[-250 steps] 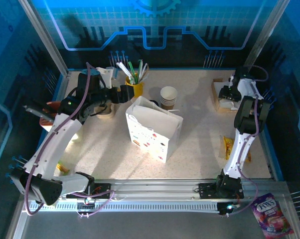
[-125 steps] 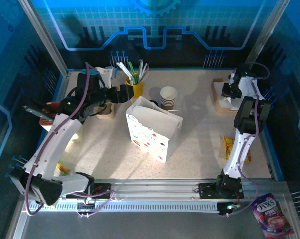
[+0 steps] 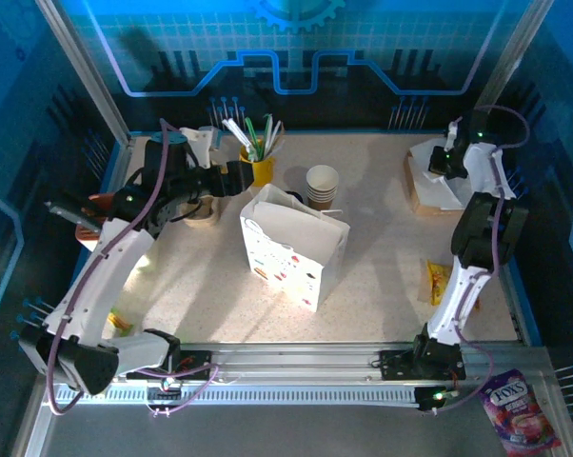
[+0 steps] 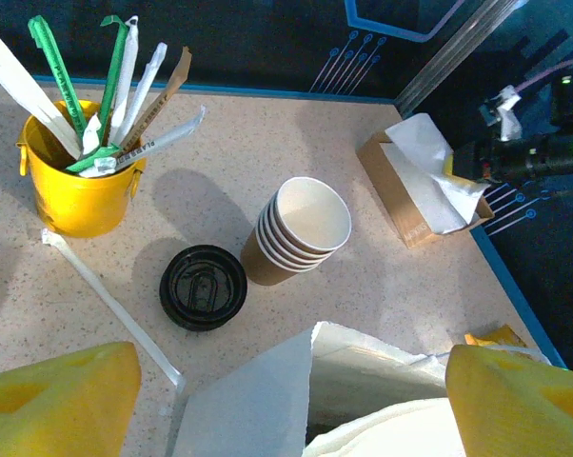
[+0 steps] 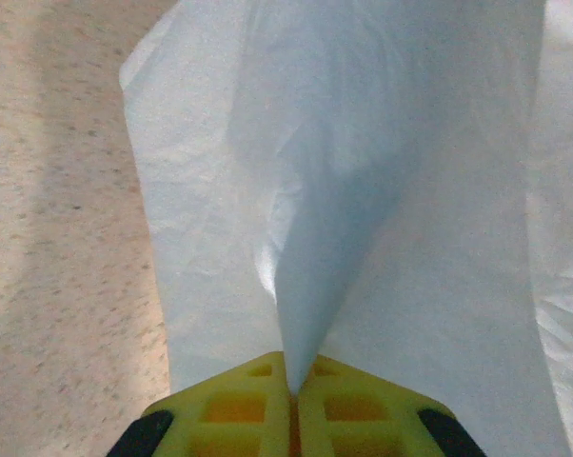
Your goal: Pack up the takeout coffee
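Note:
My right gripper should next rise, swing back over the paper bag's opening (image 3: 297, 222) and let go of the napkin, as the bag stands back from it by the cups.
One loose round black cup lid lies flat on the table between the yellow utensil cup (image 4: 75, 187) and the stack of lidless cups (image 4: 301, 231). My left gripper (image 4: 296, 400) hovers open above the white paper bag (image 4: 267, 400), its yellow fingers (image 4: 58, 405) wide at either side of the bag's open mouth. In the top view the left gripper (image 3: 237, 179) sits just behind the bag (image 3: 291, 249). At the back right, my right gripper (image 5: 293, 386) is shut on a white napkin (image 5: 363, 190) above the brown napkin box (image 3: 417, 197).
A wrapped straw (image 4: 110, 305) lies on the table left of the loose lid. A yellow snack packet (image 3: 437, 281) lies near the right arm. A purple candy bag (image 3: 517, 407) rests on the front rail. Blue walls close in the table's back and sides.
The right gripper has closed on the napkin and drawn back and up, pulling the white sheet out of the box. The left arm has stayed put.

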Robot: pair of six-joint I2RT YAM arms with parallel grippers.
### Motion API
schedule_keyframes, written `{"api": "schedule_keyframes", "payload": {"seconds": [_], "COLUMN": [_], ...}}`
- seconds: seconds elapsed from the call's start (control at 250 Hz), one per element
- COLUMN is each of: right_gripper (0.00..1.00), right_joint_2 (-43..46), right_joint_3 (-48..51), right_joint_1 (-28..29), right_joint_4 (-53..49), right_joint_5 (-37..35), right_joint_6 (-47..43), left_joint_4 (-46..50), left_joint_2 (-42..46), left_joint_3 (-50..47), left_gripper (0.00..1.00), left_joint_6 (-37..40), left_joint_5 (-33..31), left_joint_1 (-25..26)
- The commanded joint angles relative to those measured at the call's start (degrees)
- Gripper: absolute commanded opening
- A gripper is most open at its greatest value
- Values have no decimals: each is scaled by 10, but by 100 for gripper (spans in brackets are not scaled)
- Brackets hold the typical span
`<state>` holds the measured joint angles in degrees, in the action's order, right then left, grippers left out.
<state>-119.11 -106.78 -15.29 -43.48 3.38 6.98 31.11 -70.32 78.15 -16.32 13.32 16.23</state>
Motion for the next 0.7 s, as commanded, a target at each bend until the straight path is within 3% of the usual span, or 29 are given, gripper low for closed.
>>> {"api": "schedule_keyframes", "payload": {"seconds": [0.0,0.328,0.695], "right_gripper": [8,8,8], "right_joint_2": [77,269,411], "right_joint_3": [36,153,147], "right_joint_1": [16,83,233], "right_joint_4": [31,72,14], "right_joint_5": [17,1,-59], "right_joint_6": [18,29,-4], "left_joint_4": [-11,-19,-29], "left_joint_2": [16,24,27], "left_joint_3": [-9,-11,-10], "left_gripper": [84,84,84], "left_joint_6": [7,-1,-21], "left_joint_5": [11,16,24], "left_joint_1": [-6,-8,-12]}}
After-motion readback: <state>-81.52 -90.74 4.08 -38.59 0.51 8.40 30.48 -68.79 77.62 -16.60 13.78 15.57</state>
